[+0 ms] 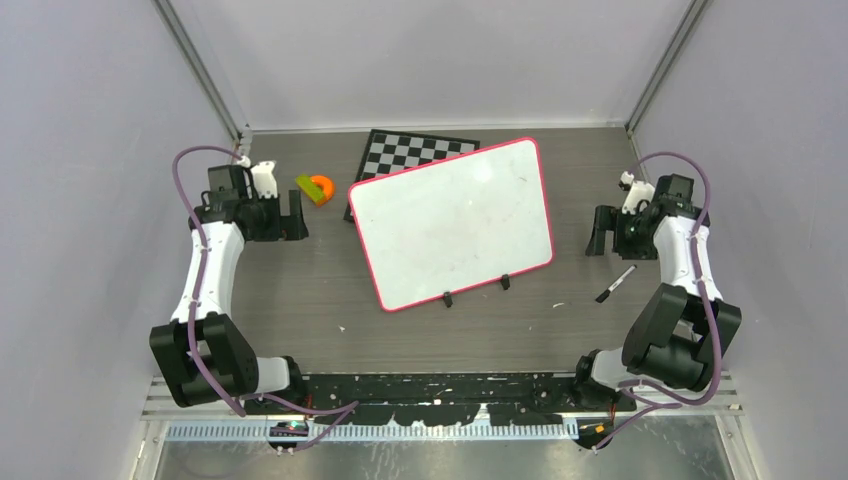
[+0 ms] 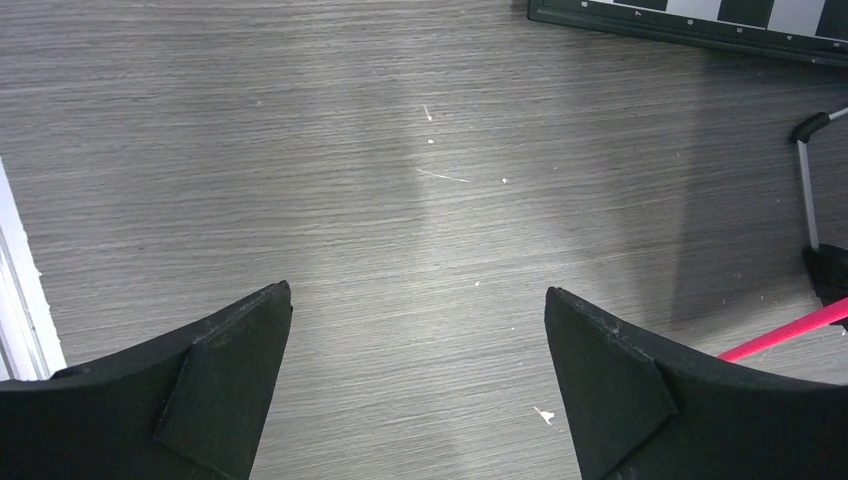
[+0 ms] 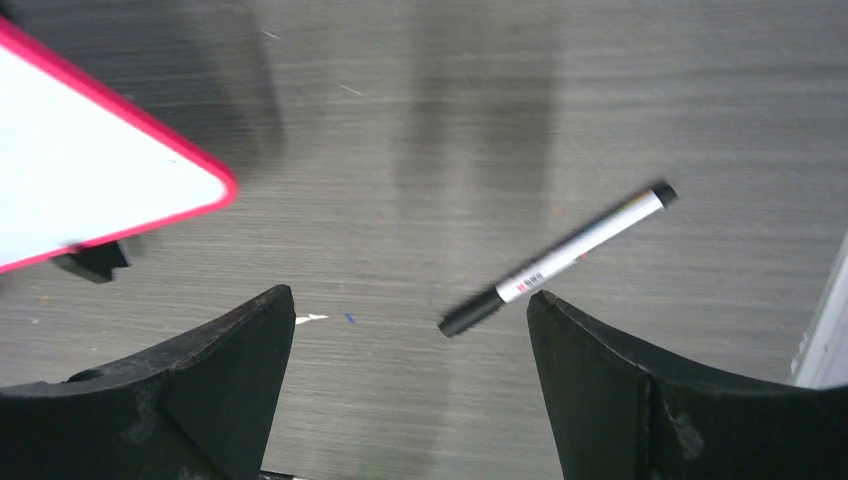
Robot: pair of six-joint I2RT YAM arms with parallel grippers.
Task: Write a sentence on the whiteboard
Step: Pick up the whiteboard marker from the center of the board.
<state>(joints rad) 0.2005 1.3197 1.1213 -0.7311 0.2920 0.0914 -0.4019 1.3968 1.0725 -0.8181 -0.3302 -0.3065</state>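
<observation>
My right gripper should turn and go down over the far end of the marker (image 1: 615, 284), toward the side, and then close.
The whiteboard (image 1: 452, 222) lies tilted at the table's middle, pink-red frame, two black clips on its near edge. Its face is blank; no sentence shows on it. One corner of it shows in the right wrist view (image 3: 90, 185). A black-and-white marker (image 1: 615, 284) lies on the table to the right of the board, capped; in the right wrist view (image 3: 560, 258) it lies just ahead of the jaws. My right gripper (image 1: 600, 233) (image 3: 410, 300) is open and empty above the table, behind the marker. My left gripper (image 1: 283, 216) (image 2: 418, 295) is open and empty left of the board.
A black-and-white checkerboard (image 1: 410, 155) lies behind the whiteboard, partly under it. An orange and green block (image 1: 316, 188) sits at the back left, near my left gripper. Grey walls close off the table at the left, right and back.
</observation>
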